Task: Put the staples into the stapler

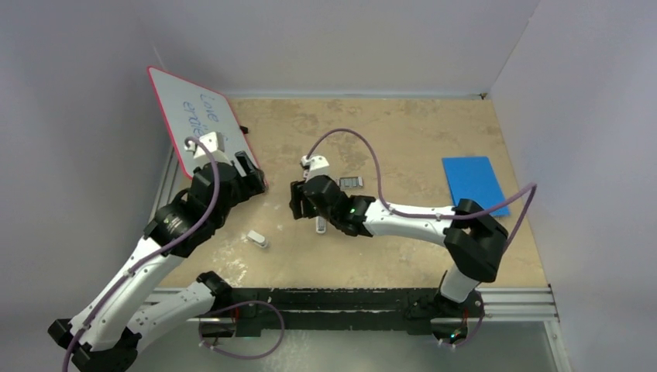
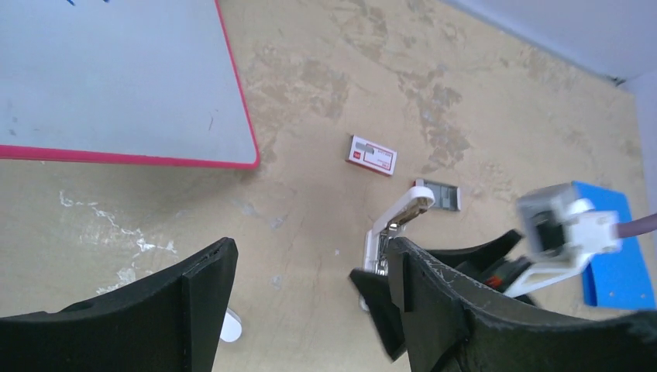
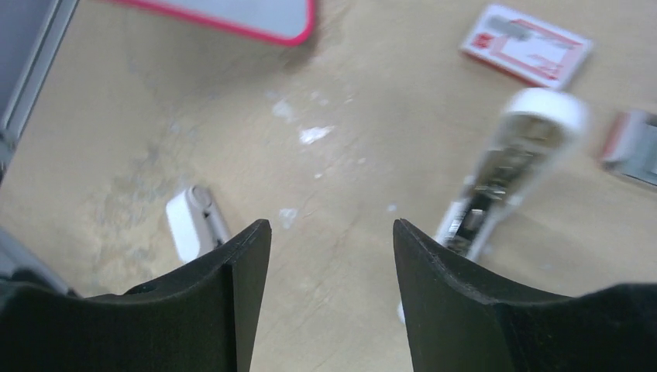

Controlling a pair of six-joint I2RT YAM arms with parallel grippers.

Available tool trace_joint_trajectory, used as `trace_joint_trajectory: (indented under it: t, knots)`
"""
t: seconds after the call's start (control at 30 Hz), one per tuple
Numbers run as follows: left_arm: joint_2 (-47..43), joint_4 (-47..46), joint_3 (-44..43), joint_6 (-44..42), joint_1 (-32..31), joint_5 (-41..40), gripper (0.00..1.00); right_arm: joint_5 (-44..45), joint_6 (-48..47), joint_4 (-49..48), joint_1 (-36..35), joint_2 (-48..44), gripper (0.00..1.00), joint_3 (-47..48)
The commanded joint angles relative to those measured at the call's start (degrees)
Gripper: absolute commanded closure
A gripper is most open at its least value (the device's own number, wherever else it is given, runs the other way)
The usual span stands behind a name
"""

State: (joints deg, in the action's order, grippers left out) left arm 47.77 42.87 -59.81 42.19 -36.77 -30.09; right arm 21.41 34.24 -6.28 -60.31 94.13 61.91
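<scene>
My right gripper goes down and to the left in the top view onto the small white piece (image 1: 258,239) (image 3: 191,224) next, since the piece lies below it on that side.
The white stapler (image 1: 321,225) lies opened on the tan table, its metal channel showing in the left wrist view (image 2: 391,225) and the right wrist view (image 3: 503,170). The staples (image 1: 351,182), a small dark grey block, lie just beyond it; they also show in the left wrist view (image 2: 442,195) and at the right wrist view's edge (image 3: 631,147). My right gripper (image 1: 297,200) is open and empty, low over the table just left of the stapler (image 3: 331,232). My left gripper (image 1: 249,172) is open and empty, further left (image 2: 310,256).
A red-and-white little box (image 2: 371,155) lies beside the staples (image 3: 527,45). A small white piece (image 1: 258,239) lies near the front left. A red-rimmed whiteboard (image 1: 194,116) leans at the back left. A blue pad (image 1: 474,184) lies at the right.
</scene>
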Motion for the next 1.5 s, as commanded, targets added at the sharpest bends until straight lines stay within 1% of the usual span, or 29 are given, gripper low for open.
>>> trace_joint_trajectory:
  t: [0.0,0.13,0.23,0.43,0.6,0.7,0.87,1.0,1.07,1.17,1.2,1.3,1.47]
  knots:
    - [-3.3,-2.2,-0.4,0.6,-0.1,-4.2,0.29,-7.3,-9.5,-5.4,-4.9,5.5,0.37,4.7]
    - [-4.8,-1.1,0.0,2.5,-0.1,-4.5,0.29,-6.8,-12.3,-4.0,-9.0,12.4,0.35,10.6]
    - [-5.5,-0.9,0.0,2.6,-0.1,-4.4,0.29,-7.1,-13.7,-3.0,-10.4,16.6,0.35,13.9]
    - [-6.0,-0.4,-0.3,2.6,-0.1,-4.5,0.29,-13.0,-16.1,-6.1,-11.8,18.4,0.35,14.6]
    - [-5.8,-0.3,-0.2,3.0,-0.1,-4.4,0.29,-12.5,-15.3,-6.1,-12.2,21.0,0.36,16.2]
    - [-5.9,0.3,-0.5,3.1,-0.1,-4.6,0.29,-11.5,-14.2,-5.3,-12.4,23.0,0.42,17.9]
    - [-6.4,1.8,-1.0,3.9,-0.1,-5.7,0.29,-10.6,-13.2,-7.2,-12.5,24.1,0.53,17.3]
    - [-6.7,2.9,-0.9,4.6,-0.1,-6.6,0.29,-9.1,-13.0,-7.8,-12.6,24.0,0.55,16.6]
    - [-6.7,3.2,-0.9,4.6,-0.1,-6.6,0.29,-7.9,-12.6,-8.2,-12.6,23.6,0.61,16.0]
    - [-6.7,3.7,-1.0,4.7,-0.1,-6.2,0.29,-6.8,-9.8,-8.6,-12.6,22.3,0.73,14.3]
    - [-6.6,3.7,-0.9,4.7,-0.1,-5.8,0.29,-6.8,-9.1,-8.8,-12.6,21.8,0.75,13.6]
    - [-6.4,3.7,-0.3,5.0,-0.1,-3.6,0.29,-6.3,-7.1,-10.0,-12.6,19.5,0.79,10.5]
    - [-5.1,4.2,1.2,7.3,-0.1,1.7,0.28,-4.7,-2.7,-13.3,-12.3,13.4,0.81,3.0]
